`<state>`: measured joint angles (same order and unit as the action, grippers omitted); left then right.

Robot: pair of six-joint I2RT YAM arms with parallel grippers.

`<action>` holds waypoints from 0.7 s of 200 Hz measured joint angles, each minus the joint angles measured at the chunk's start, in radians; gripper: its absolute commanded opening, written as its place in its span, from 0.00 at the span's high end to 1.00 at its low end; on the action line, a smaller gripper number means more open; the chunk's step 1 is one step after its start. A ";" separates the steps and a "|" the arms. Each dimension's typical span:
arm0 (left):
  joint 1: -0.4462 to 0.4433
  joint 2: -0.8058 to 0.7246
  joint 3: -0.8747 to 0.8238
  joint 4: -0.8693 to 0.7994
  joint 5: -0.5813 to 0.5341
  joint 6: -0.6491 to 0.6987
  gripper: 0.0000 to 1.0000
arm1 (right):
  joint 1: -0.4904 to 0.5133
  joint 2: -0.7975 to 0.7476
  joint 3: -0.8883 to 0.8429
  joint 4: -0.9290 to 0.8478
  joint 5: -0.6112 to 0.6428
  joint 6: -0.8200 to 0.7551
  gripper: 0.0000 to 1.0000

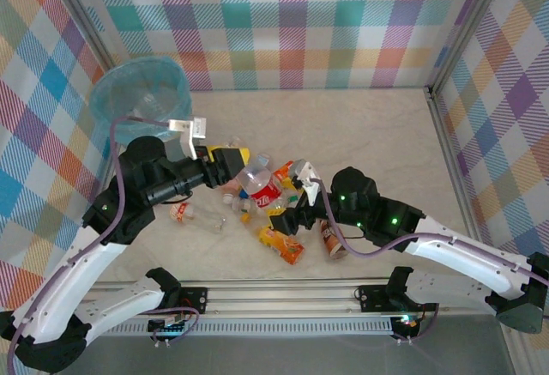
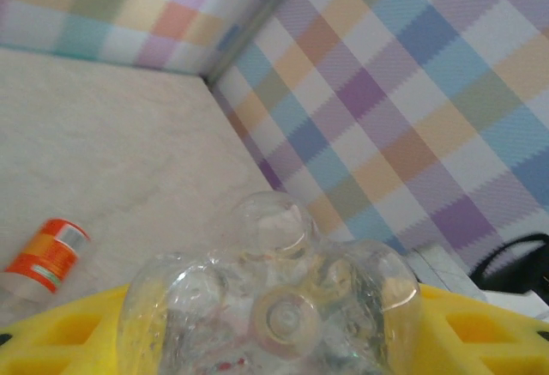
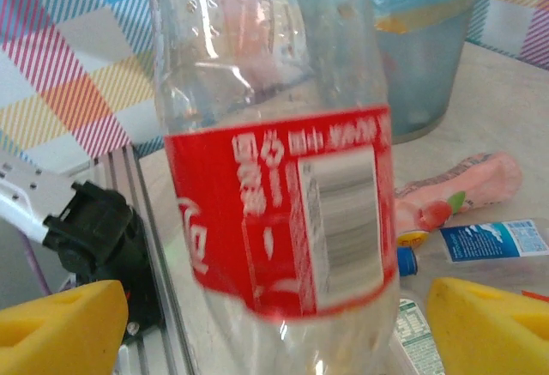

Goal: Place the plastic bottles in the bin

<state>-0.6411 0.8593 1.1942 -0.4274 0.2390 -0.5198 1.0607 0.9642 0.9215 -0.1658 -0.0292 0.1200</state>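
Note:
My left gripper swings the bottle, held by its base, outward over the bin and releases it next. The bin's opening lies outward of my left gripper.
A clear plastic bottle with a red label hangs over the pile, between both grippers. My left gripper is shut on its base end; in the left wrist view the bottle's clear bottom fills the gap between the yellow fingers. My right gripper stands open around the same bottle, with a gap on each side of it. The bin, grey-blue with a light blue bag, stands at the back left, behind the left arm, and its wall shows in the right wrist view.
Several more bottles lie in the middle of the table: an orange one, a brown one and a clear one with an orange label. A pink bottle and a blue-labelled one lie beyond the right fingers. Checked walls enclose the table.

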 measured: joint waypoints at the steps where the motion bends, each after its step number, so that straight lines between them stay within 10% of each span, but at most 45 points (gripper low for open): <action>1: 0.000 -0.002 0.000 -0.001 -0.008 0.001 0.47 | 0.000 0.000 0.001 0.000 0.003 0.000 0.06; 140: 0.067 0.278 0.726 -0.201 -0.815 0.426 0.49 | 0.000 0.603 0.826 -0.157 -0.010 -0.054 0.06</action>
<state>-0.5739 1.1374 1.9202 -0.6285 -0.5758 -0.0933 1.0607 1.5669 1.7477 -0.3229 -0.0387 0.0662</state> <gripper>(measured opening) 0.592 0.954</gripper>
